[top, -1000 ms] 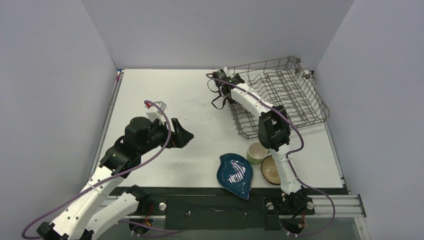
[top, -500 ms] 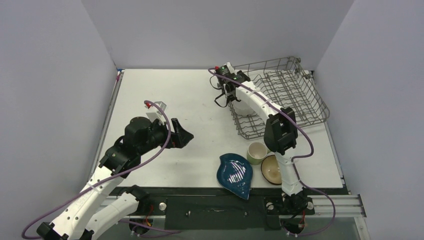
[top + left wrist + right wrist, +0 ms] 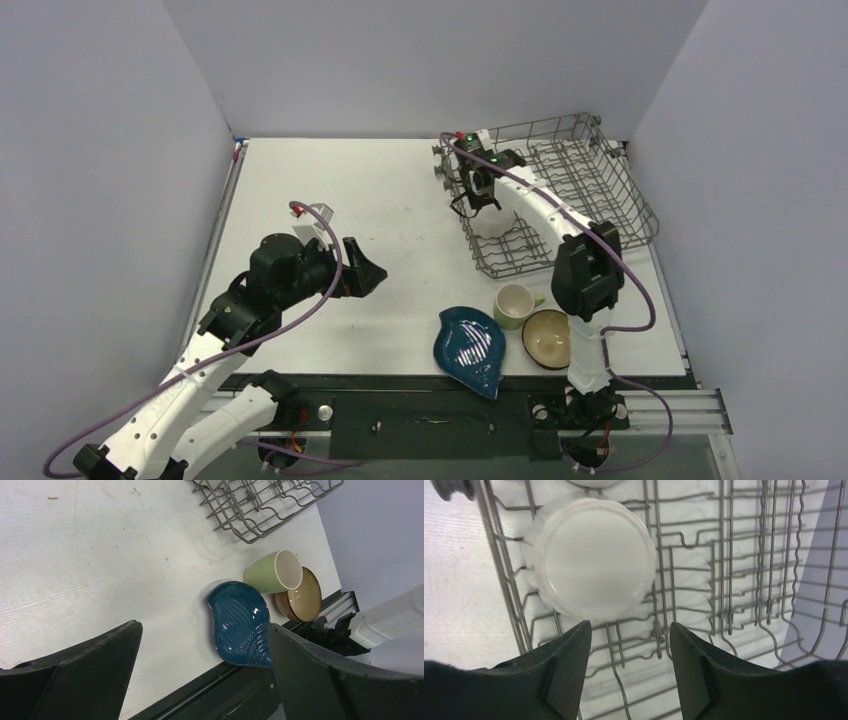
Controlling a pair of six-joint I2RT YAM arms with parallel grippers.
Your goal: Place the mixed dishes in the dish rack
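Observation:
The left gripper will next move down and to the right in the top view, onto the dark blue dish's inward-curving edge [image 3: 441, 328], because that edge of the dish is clear of the mug [image 3: 513, 305].
The grey wire dish rack [image 3: 638, 190] stands at the back right. My right gripper [image 3: 482, 200] hangs over its left side, toward the back, open and empty [image 3: 629, 627]. Just beyond its fingertips the round white bowl [image 3: 594, 560] lies in the rack [image 3: 721, 555]. The rim of another white dish [image 3: 591, 482] shows at the top edge of the right wrist view. The dark blue leaf-shaped dish [image 3: 470, 348], pale green mug [image 3: 513, 305] and brown bowl [image 3: 547, 338] sit on the table near the front. My left gripper [image 3: 365, 272] is open and empty [image 3: 202, 630], above the table left of the blue dish [image 3: 237, 622].
The mug [image 3: 272, 572] touches the brown bowl [image 3: 300, 595]; both stand just in front of the rack's near corner [image 3: 235, 522]. The right arm's forearm [image 3: 585, 275] passes beside them. The black front rail [image 3: 420, 385] runs under the front tip of the blue dish.
My right gripper has moved up and a little right, above the rack's left side, toward the back. Its forearm has swung right, uncovering the mug and bowl. The left arm has not moved.

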